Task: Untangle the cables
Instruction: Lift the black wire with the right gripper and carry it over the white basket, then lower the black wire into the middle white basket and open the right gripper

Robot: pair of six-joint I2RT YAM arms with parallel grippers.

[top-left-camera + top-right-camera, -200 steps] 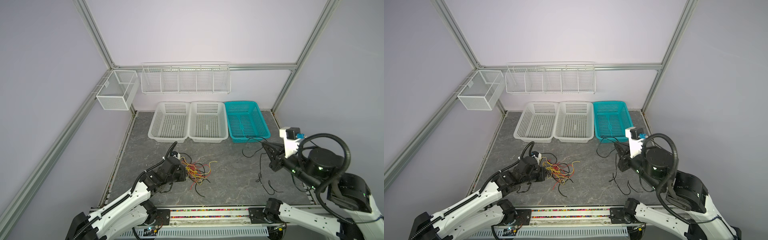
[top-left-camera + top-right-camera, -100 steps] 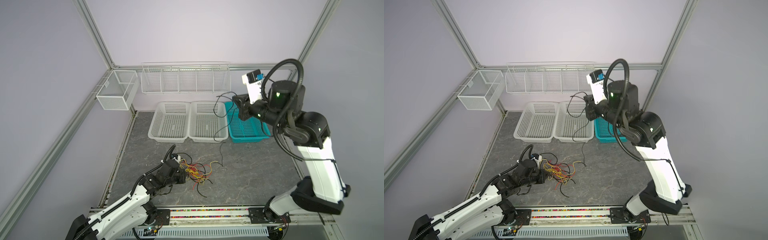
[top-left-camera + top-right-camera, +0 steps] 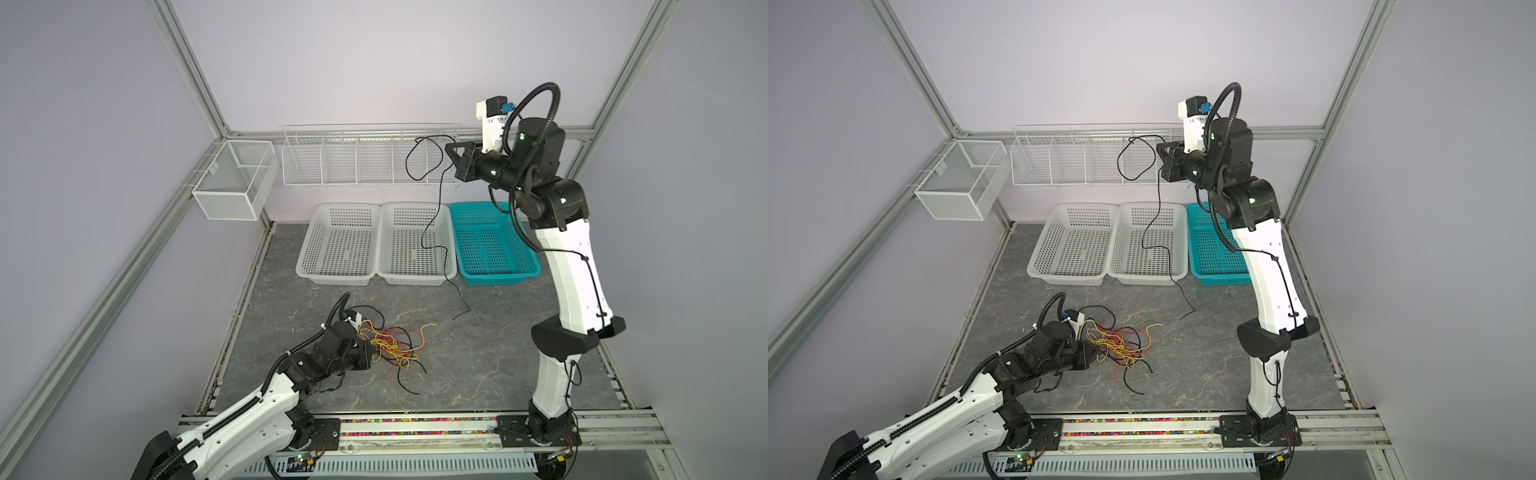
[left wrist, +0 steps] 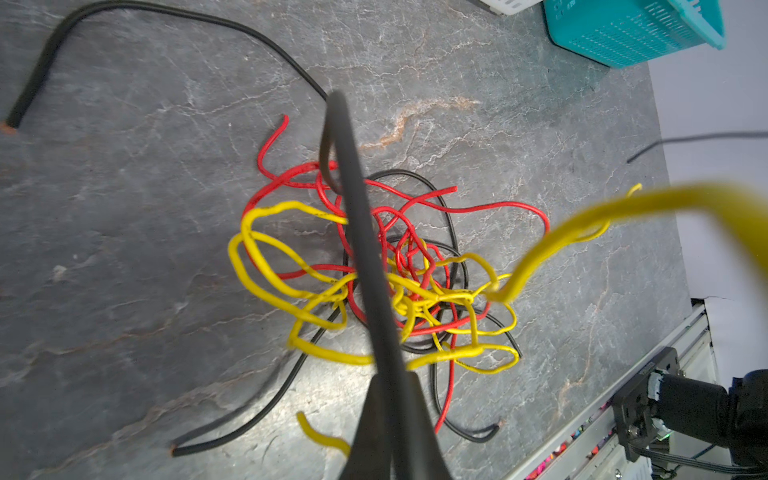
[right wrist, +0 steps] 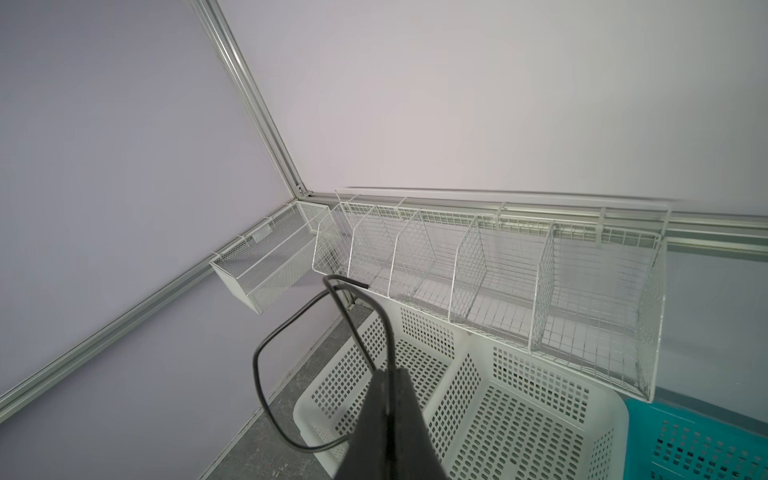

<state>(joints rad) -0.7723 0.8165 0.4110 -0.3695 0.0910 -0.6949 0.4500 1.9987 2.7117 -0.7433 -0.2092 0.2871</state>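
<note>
The middle basket point(image 3: 406, 241) point(image 5: 516, 424) stands below my right gripper, so my right gripper will go down toward it and let go of the loose black cable over the basket's open top.
A tangle of red, yellow and black cables point(image 3: 392, 345) point(image 3: 1121, 345) lies on the grey table at the front left. My left gripper point(image 3: 373, 354) point(image 3: 1097, 353) sits low at the tangle's left edge. In the left wrist view this gripper point(image 4: 392, 380) is shut on a black cable point(image 4: 353, 199) that rises out of the pile point(image 4: 407, 282). My right gripper point(image 3: 451, 153) point(image 3: 1160, 154) is raised high by the wire rack, shut on a separate black cable point(image 3: 438, 195) point(image 3: 1158, 199). That cable hangs past the middle basket, and its end dangles above the table point(image 3: 461, 316). Its upper loop point(image 5: 266, 374) curls off the right gripper point(image 5: 388, 374).
Two white baskets point(image 3: 332, 279) point(image 3: 411, 280) and a teal basket point(image 3: 498, 277) stand in a row at the back. A white wire rack point(image 3: 357, 166) hangs on the back wall, with a mesh box point(image 3: 232, 183) on the left rail. The arm bases sit on a rail point(image 3: 415, 428) in front.
My right arm has swung from low at the front right up to the back wall, lifting the black cable with it. The left gripper has stayed at the tangle.
</note>
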